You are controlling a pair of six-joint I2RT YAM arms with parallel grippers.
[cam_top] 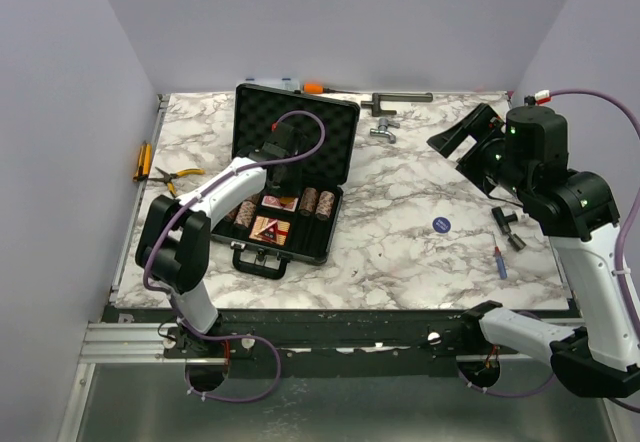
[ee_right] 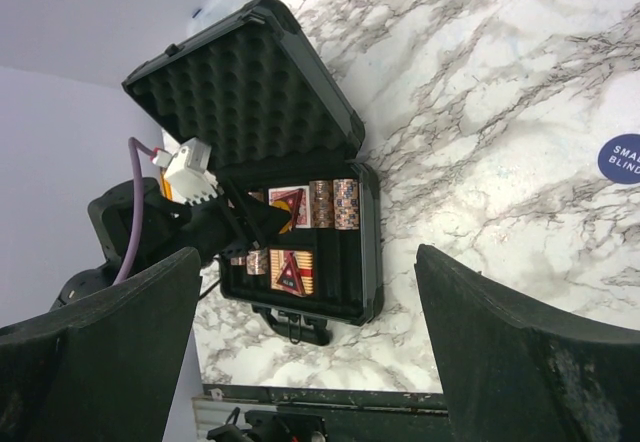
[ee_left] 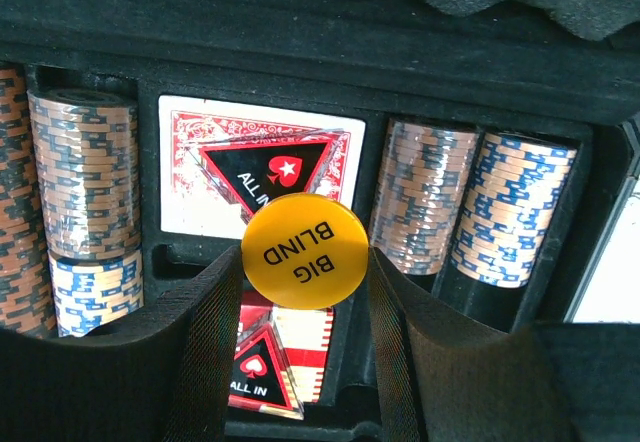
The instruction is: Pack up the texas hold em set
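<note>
The round BIG BLIND token should go down onto the far red card deck (cam_top: 279, 204) (ee_left: 262, 169) below, over the ALL IN token, and my left gripper should release it there.
The black case (cam_top: 300, 122) lies open at centre-left, foam lid up. It holds brown chip stacks (ee_left: 85, 162) (ee_left: 420, 202), and two red card decks (ee_left: 205, 172) (ee_left: 310, 337), each with a triangular "ALL IN" token (ee_left: 262, 374) on it. My left gripper (cam_top: 278, 167) (ee_left: 305, 287) hovers over the case, shut on a yellow round "BIG BLIND" token (ee_left: 303, 252). My right gripper (cam_top: 478, 152) (ee_right: 308, 262) is open, empty and raised at the right. A blue round "SMALL BLIND" token (cam_top: 441, 225) (ee_right: 620, 157) lies on the marble table.
Yellow-handled pliers (cam_top: 178, 175) lie left of the case. A clear organiser box (cam_top: 275, 84) and an orange-handled tool (cam_top: 313, 88) sit behind it. A metal fitting (cam_top: 385, 127), a dark bar (cam_top: 400, 98), small black parts (cam_top: 510, 227) and a small screwdriver (cam_top: 499, 260) lie to the right.
</note>
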